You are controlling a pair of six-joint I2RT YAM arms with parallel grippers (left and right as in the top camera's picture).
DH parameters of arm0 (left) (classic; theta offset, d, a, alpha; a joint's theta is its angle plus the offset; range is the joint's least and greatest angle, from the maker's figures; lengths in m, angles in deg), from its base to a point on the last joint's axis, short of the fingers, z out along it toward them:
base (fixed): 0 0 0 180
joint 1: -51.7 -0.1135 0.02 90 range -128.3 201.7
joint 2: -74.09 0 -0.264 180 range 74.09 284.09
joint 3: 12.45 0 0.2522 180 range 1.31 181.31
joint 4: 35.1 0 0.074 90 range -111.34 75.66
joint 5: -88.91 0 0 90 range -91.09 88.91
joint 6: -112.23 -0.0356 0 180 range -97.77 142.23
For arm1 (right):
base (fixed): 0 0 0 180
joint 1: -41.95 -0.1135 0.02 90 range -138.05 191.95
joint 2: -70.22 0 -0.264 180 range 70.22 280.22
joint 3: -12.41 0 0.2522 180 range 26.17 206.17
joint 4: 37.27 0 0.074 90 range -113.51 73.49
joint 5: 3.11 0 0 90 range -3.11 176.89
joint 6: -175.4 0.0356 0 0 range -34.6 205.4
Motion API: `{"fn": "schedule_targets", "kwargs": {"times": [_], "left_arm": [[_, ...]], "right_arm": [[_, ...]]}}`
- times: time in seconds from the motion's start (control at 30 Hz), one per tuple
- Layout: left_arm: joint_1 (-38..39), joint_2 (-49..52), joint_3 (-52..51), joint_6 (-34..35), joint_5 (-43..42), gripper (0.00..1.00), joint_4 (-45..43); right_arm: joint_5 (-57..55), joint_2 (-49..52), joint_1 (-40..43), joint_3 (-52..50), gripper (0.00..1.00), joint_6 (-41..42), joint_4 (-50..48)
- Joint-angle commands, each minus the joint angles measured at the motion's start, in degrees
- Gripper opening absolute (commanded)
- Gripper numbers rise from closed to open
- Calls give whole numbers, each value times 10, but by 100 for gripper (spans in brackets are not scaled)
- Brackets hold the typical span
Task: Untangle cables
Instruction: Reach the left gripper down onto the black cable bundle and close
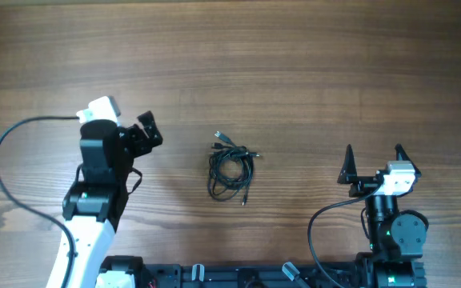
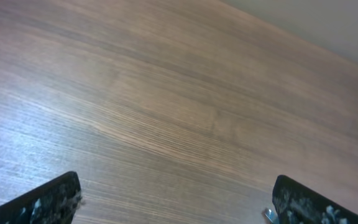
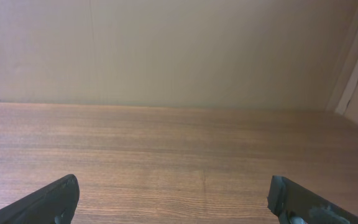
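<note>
The robot should lower its left gripper and move it toward the bundle, onto the coiled pieces of cable on the bundle's side facing the gripper.
The cables (image 1: 230, 166) lie as one small tangled black bundle with plug ends on the wooden table (image 1: 294, 72), near the middle in the overhead view. My left gripper (image 1: 145, 133) is open and empty, well to the left of the bundle. My right gripper (image 1: 374, 160) is open and empty, to the right of it near the front edge. In the left wrist view the open fingers (image 2: 176, 199) frame bare wood; in the right wrist view the open fingers (image 3: 173, 199) also frame bare wood. A cable's plug tip shows by the right finger in the left wrist view; the cables don't show in the right wrist view.
A thick black arm wire (image 1: 10, 172) loops at the left of the table. A beige wall (image 3: 166, 50) stands beyond the table's far edge. The arm bases sit along the front edge (image 1: 238, 276).
</note>
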Motion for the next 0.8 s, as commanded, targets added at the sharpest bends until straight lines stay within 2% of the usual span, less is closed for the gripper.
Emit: {"fn": "schedule_targets", "kwargs": {"times": [0.0,0.37,0.7,0.77], "left_arm": [[32,20,53,-32,-1,100,26],[56,59,134,-25,-7,99,150],[56,63,132,-26,-25,100,159],[56,78,132,-33,-49,100,187]], "right_arm": [[9,-5,2,-1,100,-7,-2],[9,-5,2,-1,100,-7,-2],[9,-5,2,-1,100,-7,-2],[9,-5,2,-1,100,-7,-2]]}}
